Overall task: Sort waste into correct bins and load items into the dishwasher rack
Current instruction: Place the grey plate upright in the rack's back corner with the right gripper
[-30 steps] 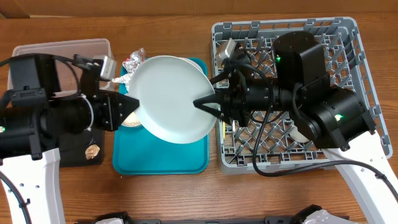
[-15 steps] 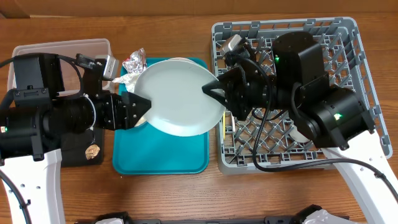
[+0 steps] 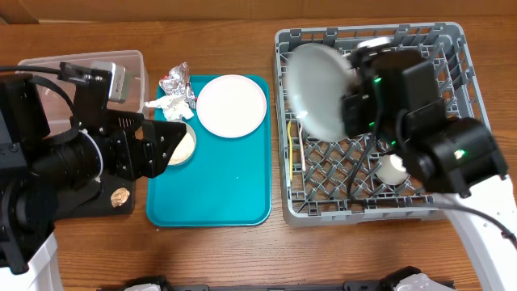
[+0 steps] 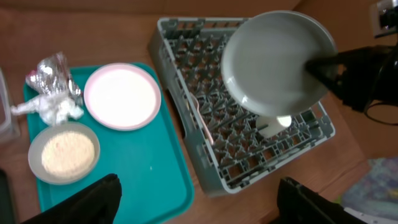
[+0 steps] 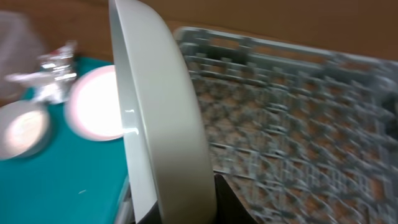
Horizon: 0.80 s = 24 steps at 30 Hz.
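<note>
My right gripper shifts to the right in the overhead view next, away from the cutlery, then lowers the grey plate among the dishwasher rack's empty wires.
My right gripper is shut on the rim of the round grey plate, holding it tilted on edge above the left part of the dishwasher rack. From the right wrist, that plate's rim fills the centre, pinched between the fingers. My left gripper is open and holds nothing, above the teal tray's left side. The white plate lies flat on the tray. Beside it sits a small grey bowl of white grains. The foil wrapper with tissue lies at the tray's far left corner.
A clear tub stands at the far left. In front of it a black tray holds a brown scrap. In the rack lie pale yellow cutlery and a white cup.
Both grippers held the grey plate over the tray; the left let go and rose. The right carried the plate right, over the rack. The white plate is uncovered.
</note>
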{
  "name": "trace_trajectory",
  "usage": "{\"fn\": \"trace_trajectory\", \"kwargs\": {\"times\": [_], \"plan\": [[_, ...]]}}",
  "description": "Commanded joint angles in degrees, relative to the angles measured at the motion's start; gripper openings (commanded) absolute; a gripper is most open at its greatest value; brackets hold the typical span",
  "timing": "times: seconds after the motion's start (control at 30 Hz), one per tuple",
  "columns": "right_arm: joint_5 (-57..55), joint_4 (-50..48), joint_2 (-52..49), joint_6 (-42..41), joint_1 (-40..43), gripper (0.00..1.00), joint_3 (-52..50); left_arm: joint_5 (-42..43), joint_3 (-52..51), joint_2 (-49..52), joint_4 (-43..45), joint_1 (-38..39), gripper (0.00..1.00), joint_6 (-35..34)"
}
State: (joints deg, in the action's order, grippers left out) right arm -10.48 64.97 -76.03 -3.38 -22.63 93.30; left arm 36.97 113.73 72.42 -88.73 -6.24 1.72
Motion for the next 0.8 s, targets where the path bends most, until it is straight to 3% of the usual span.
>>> {"fn": "trace_trajectory", "kwargs": {"times": [0.0, 0.1, 0.17, 0.4, 0.77], "plan": [[-5.9, 1.0, 0.0, -4.5, 7.6, 0.05, 0.5, -7.2, 2.1, -1.9, -0.7, -0.2, 0.82, -4.5], [-5.9, 1.2, -0.7, -6.1, 13.9, 0.05, 0.5, -15.6, 3.2, -4.3, 0.2, -0.2, 0.88, -8.3], [-5.8, 1.2, -1.3, -6.4, 17.9, 0.05, 0.5, -20.5, 3.4, -6.2, 1.0, -0.2, 1.00, -10.1], [-6.0, -1.8, -9.5, 1.8, 24.5, 0.05, 0.5, -24.0, 3.4, -7.3, 1.6, -0.2, 1.00, -10.1], [-1.2, -4.0, -19.7, 14.4, 25.6, 0.05, 0.5, -24.0, 3.4, -5.8, 1.6, -0.2, 1.00, -10.1]]}}
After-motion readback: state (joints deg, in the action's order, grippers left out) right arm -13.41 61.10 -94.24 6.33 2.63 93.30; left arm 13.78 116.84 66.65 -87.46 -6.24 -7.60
